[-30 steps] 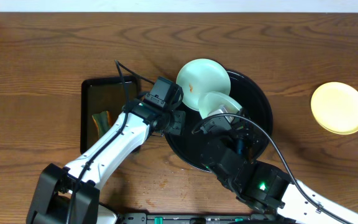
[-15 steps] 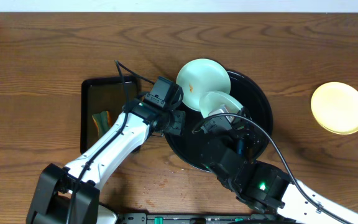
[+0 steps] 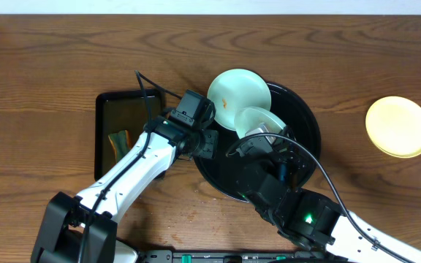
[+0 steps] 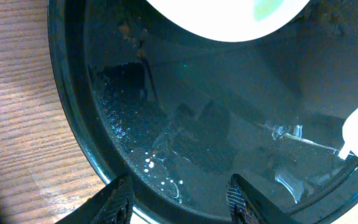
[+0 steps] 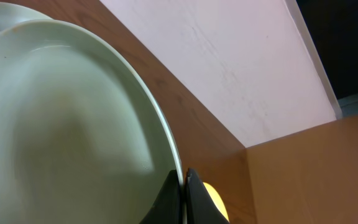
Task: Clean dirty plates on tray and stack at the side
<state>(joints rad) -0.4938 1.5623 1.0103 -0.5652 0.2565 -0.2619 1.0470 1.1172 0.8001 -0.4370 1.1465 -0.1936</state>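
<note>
I need to swing my right gripper across and down, releasing the mint plate atop the yellow plate (image 3: 398, 126) (image 5: 216, 201), as that lies to the gripper's right in the overhead view.
The large round black tray (image 3: 298, 109) sits mid-table. One mint plate (image 3: 238, 91) with an orange smear lies over its upper-left rim; it also shows in the left wrist view (image 4: 222, 15). My right gripper (image 5: 183, 186) is shut on the rim of the second mint plate (image 3: 256, 120), held tilted above the tray; the plate fills the left half of the right wrist view (image 5: 73, 124). The yellow plate (image 3: 398, 126) lies on the table at the far right. My left gripper (image 4: 180, 205) is open, its fingers straddling the tray's left rim (image 4: 73, 118).
A smaller rectangular black tray (image 3: 107, 109) with a green and orange sponge (image 3: 118, 141) lies left of the round tray, partly under my left arm. Bare wooden table lies between the round tray and the yellow plate. The table's far edge meets a white wall.
</note>
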